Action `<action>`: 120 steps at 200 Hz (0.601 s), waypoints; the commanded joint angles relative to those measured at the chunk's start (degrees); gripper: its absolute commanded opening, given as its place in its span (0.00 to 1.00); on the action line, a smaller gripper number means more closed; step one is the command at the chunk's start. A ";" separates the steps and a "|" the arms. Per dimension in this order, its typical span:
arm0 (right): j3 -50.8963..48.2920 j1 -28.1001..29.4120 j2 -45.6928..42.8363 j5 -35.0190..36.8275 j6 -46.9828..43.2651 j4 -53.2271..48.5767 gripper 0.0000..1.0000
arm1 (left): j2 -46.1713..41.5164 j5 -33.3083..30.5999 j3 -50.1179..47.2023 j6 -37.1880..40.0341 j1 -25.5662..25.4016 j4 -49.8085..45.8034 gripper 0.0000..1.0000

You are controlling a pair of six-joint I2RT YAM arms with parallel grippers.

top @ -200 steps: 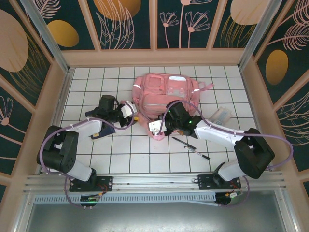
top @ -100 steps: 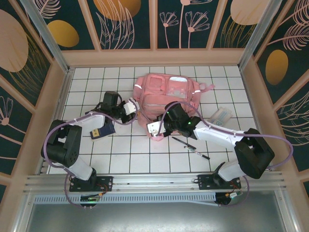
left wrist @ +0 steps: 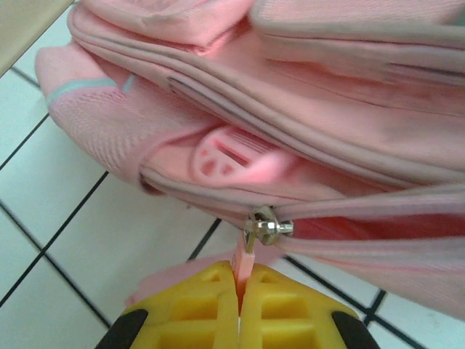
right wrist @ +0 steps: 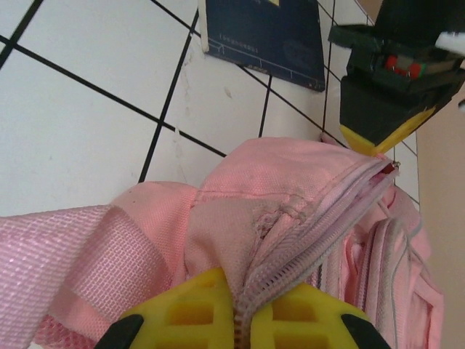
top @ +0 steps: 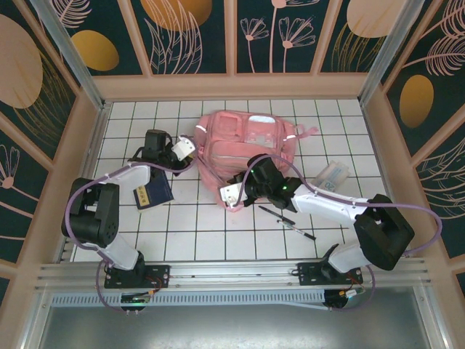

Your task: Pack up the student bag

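My left gripper draws the pull (left wrist: pixel 247 263) outward to the mesh pocket's hem (left wrist: pixel 150 178) next and releases it. The hem lies outward of my gripper, where the zip is still shut.
The student bag (top: pixel 247 139) is a large pink backpack lying flat at the back middle of the tiled table. My left gripper (top: pixel 190 151) is at its left side, shut on the pink zipper pull (left wrist: pixel 247 263) just below the metal slider (left wrist: pixel 267 227); its yellow fingers (left wrist: pixel 203 305) meet around the tab. My right gripper (top: pixel 229 196) is at the bag's near corner, shut on the pink fabric where the zipper tape (right wrist: pixel 290 247) ends. In the right wrist view the zip runs from my right gripper (right wrist: pixel 242 309) up to the left gripper's yellow tip (right wrist: pixel 374 138).
A dark blue booklet (top: pixel 151 193) lies on the tiles under the left forearm. A black pen (top: pixel 287 220) lies in front of the right arm. A clear pouch (top: pixel 334 173) sits right of the bag. Wooden walls enclose the table.
My left gripper closed on the zipper pull and drew it up and to the left along the bag's side. The right gripper stayed clamped on the bag's corner.
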 commanded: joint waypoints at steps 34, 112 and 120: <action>1.02 4.92 -0.89 -2.46 -3.45 1.29 0.00 | 12.20 -14.94 10.16 -5.13 2.79 -1.50 0.00; -0.17 4.77 -2.59 -1.87 0.48 4.48 0.35 | 11.90 -7.66 11.73 -5.01 3.68 -2.75 0.20; 0.60 4.61 -2.04 -0.96 2.92 4.29 0.64 | 9.78 -5.17 10.39 -4.90 3.70 -1.51 0.29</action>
